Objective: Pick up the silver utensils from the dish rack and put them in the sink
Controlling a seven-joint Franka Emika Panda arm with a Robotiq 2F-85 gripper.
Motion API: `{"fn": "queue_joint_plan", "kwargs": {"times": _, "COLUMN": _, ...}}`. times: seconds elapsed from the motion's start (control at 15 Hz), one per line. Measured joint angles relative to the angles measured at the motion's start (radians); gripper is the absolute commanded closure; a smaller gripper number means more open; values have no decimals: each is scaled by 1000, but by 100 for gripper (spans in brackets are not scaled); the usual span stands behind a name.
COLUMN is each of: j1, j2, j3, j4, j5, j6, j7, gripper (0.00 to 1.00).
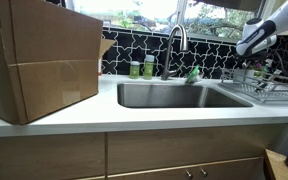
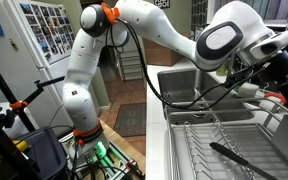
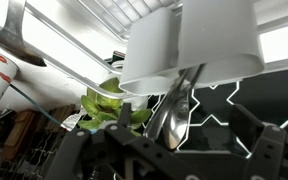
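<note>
The silver spoon bowls are just below my gripper, between its two open fingers, so my gripper should go down a little onto them and close.
The dish rack [image 1: 269,88] stands on the counter beside the sink [image 1: 174,96]; it fills the foreground of an exterior view [image 2: 199,140], with the sink [image 2: 184,85] behind it. My gripper [image 1: 252,48] hangs over the rack's far end, partly hidden there [image 2: 274,75]. The wrist view stands upside down. It shows a white utensil cup [image 3: 189,40] with silver spoons [image 3: 174,115] sticking out. My gripper [image 3: 174,155] is open, one finger on each side of the spoon bowls, not touching them.
A large cardboard box [image 1: 39,55] stands on the counter on the sink's other side. The curved faucet [image 1: 177,40], green bottles [image 1: 142,68] and a green scrubber [image 1: 193,74] line the sink's back edge. A black utensil [image 2: 234,157] lies in the rack.
</note>
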Motion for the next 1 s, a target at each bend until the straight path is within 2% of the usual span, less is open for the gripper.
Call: {"fn": "queue_joint_plan", "kwargs": {"times": 1.0, "j1": -21, "j2": 79, "j3": -4, "j4": -42, "j5": 16, "j6": 179, "j7": 19, "gripper": 0}}
